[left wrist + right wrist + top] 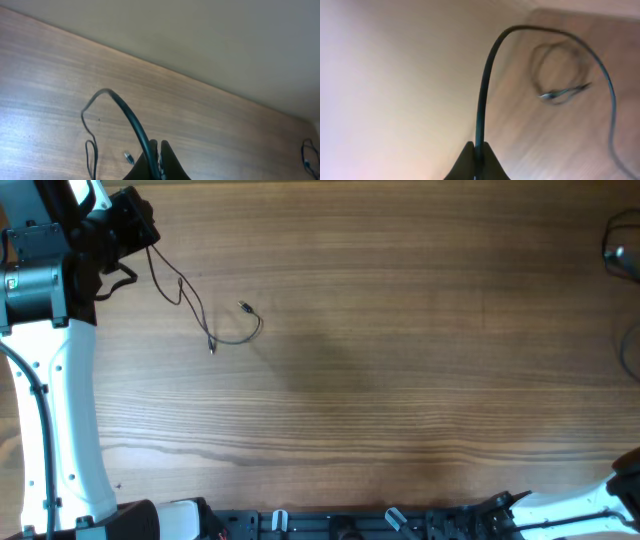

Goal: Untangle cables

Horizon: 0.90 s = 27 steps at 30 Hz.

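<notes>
The second cable still arches clear of the coiled part, so the robot's right gripper will go down toward the tabletop (625,330) (590,130) beside that coil and let the cable go there.
One thin black cable (193,302) trails across the wooden table from my left gripper (138,228) at the far left corner, ending in a small hook with a plug tip (244,306). In the left wrist view the left gripper (159,146) is shut on this cable (131,120), which arcs up and drops back to the table; its plug (129,158) lies just left of the fingers. My right gripper (479,147) is shut on a second cable (485,85) that arches over and falls to the right. A separate coiled cable (559,50) with a plug (549,95) lies on the table beyond. This cable (622,256) shows at the overhead's right edge.
The white left arm (60,410) runs along the left side of the table. Arm bases and mounts (400,525) line the front edge. A pale wall (210,35) rises behind the table's far edge.
</notes>
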Motion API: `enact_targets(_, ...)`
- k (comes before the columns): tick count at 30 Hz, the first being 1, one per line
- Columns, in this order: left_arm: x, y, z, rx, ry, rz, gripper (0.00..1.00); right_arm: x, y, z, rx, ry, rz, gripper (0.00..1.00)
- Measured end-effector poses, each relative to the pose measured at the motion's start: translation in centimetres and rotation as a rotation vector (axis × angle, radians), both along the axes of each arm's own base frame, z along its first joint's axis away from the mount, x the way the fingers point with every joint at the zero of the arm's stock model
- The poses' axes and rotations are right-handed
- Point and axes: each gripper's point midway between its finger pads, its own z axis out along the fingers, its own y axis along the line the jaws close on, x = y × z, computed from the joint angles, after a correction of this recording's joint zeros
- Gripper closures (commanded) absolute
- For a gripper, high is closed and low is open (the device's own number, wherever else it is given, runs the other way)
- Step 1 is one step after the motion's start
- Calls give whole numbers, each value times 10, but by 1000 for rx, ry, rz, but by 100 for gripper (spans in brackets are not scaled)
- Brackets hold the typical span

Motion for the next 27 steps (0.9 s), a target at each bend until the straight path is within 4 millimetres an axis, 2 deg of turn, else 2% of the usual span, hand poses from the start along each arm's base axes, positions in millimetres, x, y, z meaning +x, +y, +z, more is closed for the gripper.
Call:
enact_targets(1, 0, 0, -1, 1, 3, -1, 96, -7, 2, -5, 44, 15, 2, 96)
enact_targets(3, -2, 0, -3, 3, 14, -3, 96, -41, -1, -30, 132, 110, -50, 96)
enact_targets(6, -2, 0, -3, 3, 15, -4, 96, -87, -37, -70, 23, 373, -243, 96)
enact_targets(8, -4, 0, -5, 1, 25, -4, 96, -98, -57, -86, -80, 498, -341, 96)
enact_targets(11, -8, -1, -10, 18, 46, -18, 96, -88, -63, -124, -198, 630, -400, 96)
enact_targets(15, -7, -1, -9, 36, 39, -32, 96, -75, -51, -181, -285, 700, -412, 96)
enact_targets(17, -6, -1, -7, 41, 29, -34, 96, -65, -43, -202, -329, 686, -409, 96)
enact_targets(23, -5, -1, -7, 42, 26, -35, 96, -40, -14, -240, -391, 657, -361, 96)
enact_targets(25, -5, -1, -7, 42, 26, -34, 96, -23, -4, -255, -396, 655, -319, 96)
enact_targets(27, -5, -1, -7, 42, 27, -35, 96, 3, 7, -258, -393, 581, -293, 96)
